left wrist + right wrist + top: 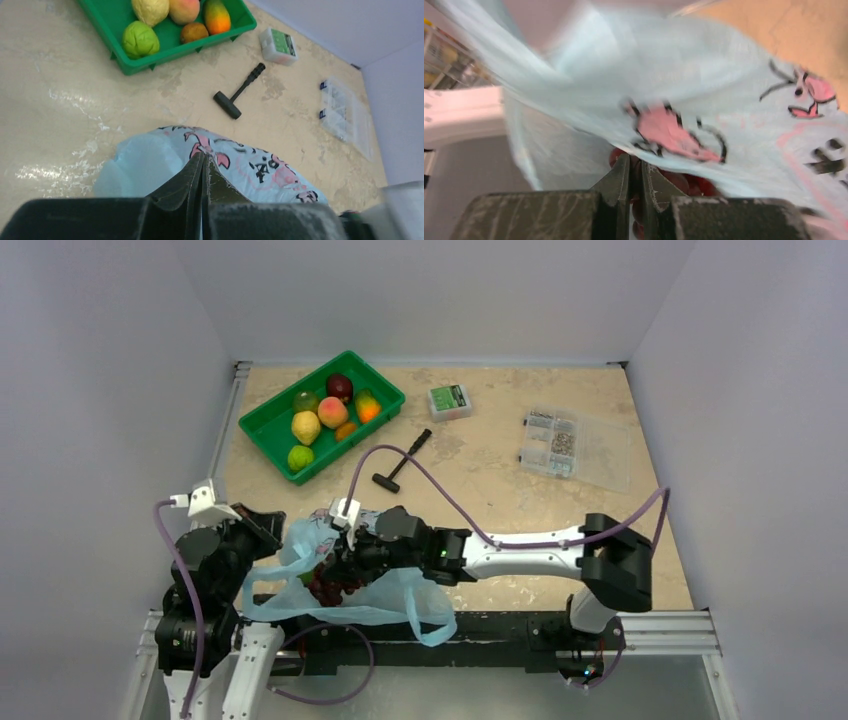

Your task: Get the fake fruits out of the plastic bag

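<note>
The grapes go up from the bag [385,595] in my right gripper next, then outward over the tray's bare bottom beside the lemon [305,426] for their release.
The light-blue plastic bag [385,595] with pink cartoon prints lies crumpled between the arm bases. My left gripper [280,532] is shut on the bag's left edge; in the left wrist view its jaws [205,156] pinch the thin film of the bag [260,167]. My right gripper [335,562] reaches into the bag's mouth and is shut on the dark red-purple grape bunch [335,588]. In the right wrist view the grapes [684,181] sit between and around the closed jaws [636,162], with the bag [649,75] draped over them. Several fake fruits, among them a lemon [305,426] and a peach [332,411], lie in the tray.
The green tray [266,450] stands at the back left. A black T-handled tool [402,468] lies mid-table, a small green-and-white box [449,401] behind it, and a clear parts organiser [565,443] at the right. Grey walls close in on three sides.
</note>
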